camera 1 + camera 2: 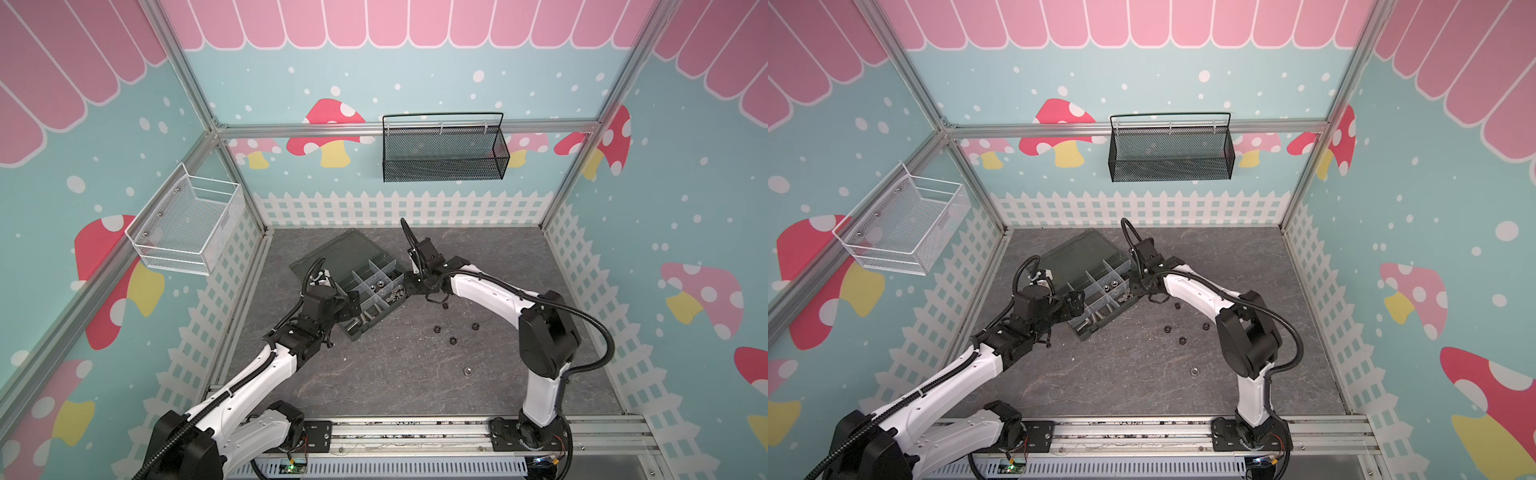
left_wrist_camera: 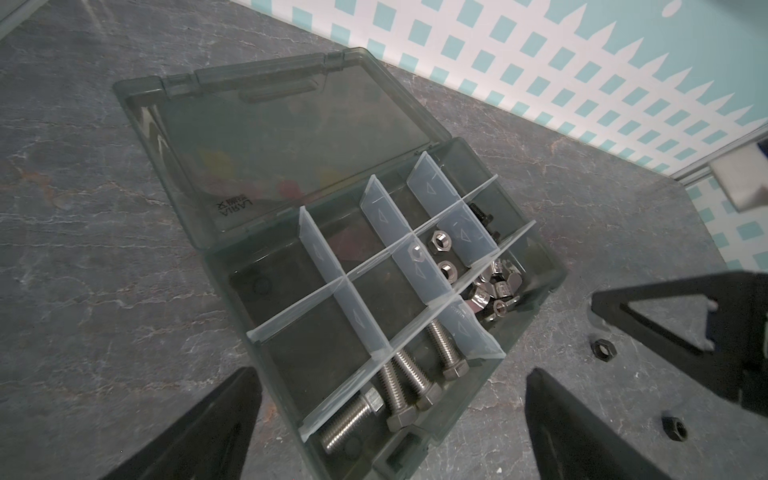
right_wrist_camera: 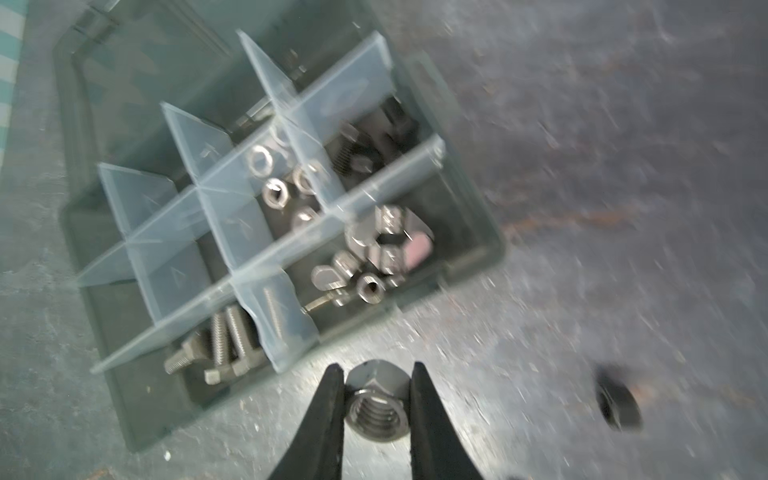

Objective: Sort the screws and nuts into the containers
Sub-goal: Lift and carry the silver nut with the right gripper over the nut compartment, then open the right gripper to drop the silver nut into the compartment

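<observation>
The silver hex nut goes over the box's side, past the winged nuts, and my right gripper releases it above the box's hex nut section (image 1: 378, 284) (image 3: 277, 200) next, since matching nuts lie there.
The dark grey organiser box (image 1: 361, 272) (image 1: 1096, 276) lies open on the table, its containers split by pale dividers. Silver screws (image 2: 415, 374) lie in one compartment, silver hex nuts (image 2: 442, 242) in another and winged nuts (image 2: 494, 286) in a third. My right gripper (image 3: 376, 368) (image 1: 409, 284) is shut on a silver hex nut (image 3: 376, 409), just outside the box's wall (image 3: 124, 374). My left gripper (image 2: 392, 374) (image 1: 353, 301) is open, its fingers astride the screw end of the box. Several black nuts (image 1: 452, 341) (image 1: 1182, 341) and one silver nut (image 1: 467, 370) lie loose on the table.
The box's flat lid (image 1: 336, 255) (image 2: 291, 137) lies open toward the back wall. A white wire basket (image 1: 187, 228) hangs on the left wall and a black mesh basket (image 1: 444, 149) on the back wall. A black nut (image 3: 617, 401) lies close beside my right gripper.
</observation>
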Robot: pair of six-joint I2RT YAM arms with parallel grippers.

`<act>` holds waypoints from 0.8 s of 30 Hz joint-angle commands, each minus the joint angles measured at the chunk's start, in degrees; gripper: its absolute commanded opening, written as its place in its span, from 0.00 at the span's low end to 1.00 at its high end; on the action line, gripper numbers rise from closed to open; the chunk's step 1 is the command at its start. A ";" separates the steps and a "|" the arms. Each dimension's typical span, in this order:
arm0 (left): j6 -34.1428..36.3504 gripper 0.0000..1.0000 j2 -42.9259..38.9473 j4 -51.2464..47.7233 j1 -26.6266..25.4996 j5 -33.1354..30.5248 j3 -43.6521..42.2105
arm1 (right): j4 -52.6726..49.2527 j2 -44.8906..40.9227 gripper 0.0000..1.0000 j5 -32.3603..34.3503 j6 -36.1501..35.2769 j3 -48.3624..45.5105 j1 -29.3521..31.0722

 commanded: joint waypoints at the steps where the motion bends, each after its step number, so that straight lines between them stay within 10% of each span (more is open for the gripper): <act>1: -1.71 1.00 -1.60 -1.63 0.45 -1.87 -0.96 | -2.09 5.81 0.08 -0.66 -4.42 7.48 1.28; 24: -2.58 1.00 -3.28 -1.80 0.71 -2.33 -2.45 | -6.43 21.53 0.22 -1.52 -7.93 25.56 3.96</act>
